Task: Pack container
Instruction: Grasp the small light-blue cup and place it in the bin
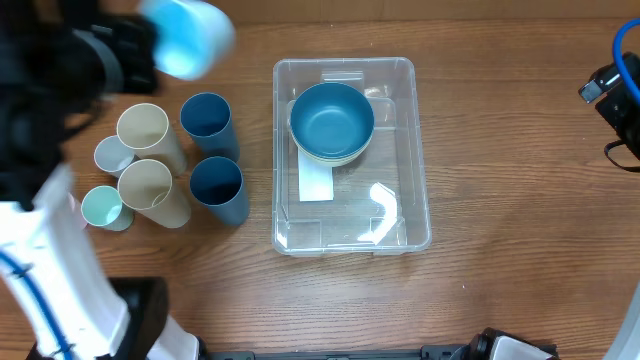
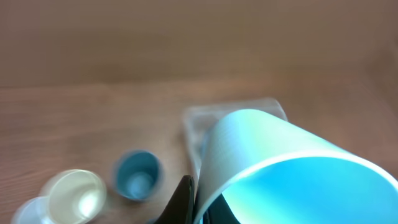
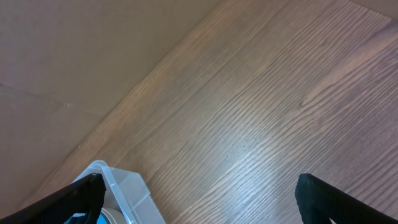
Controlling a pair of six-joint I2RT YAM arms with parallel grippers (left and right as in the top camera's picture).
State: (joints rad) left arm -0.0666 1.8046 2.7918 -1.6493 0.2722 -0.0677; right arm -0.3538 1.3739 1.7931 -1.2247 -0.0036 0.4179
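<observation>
I will next swing my left gripper to the right in the overhead view, past the stacked bowls. Then I will bring the cup down onto the empty bottom of the container.
The clear plastic container (image 1: 405, 190) stands mid-table with a white label on its base. A blue bowl (image 1: 331, 118) sits on a pale bowl in its far part. My left gripper (image 1: 140, 55) is shut on a light blue cup (image 1: 190, 35), held raised over the table's far left, left of the container. In the left wrist view the cup (image 2: 280, 174) fills the frame beside the fingers (image 2: 199, 205), with the container (image 2: 199, 121) blurred behind it. My right gripper (image 3: 199, 196) is open and empty at the far right (image 1: 610, 90); a container corner (image 3: 124, 190) shows by its left finger.
Left of the container stand two beige cups (image 1: 148, 132) (image 1: 150, 188), two dark blue cups (image 1: 208, 122) (image 1: 218, 188), a small pale cup (image 1: 113, 155) and a small teal cup (image 1: 103, 207). Bare wood lies right of the container.
</observation>
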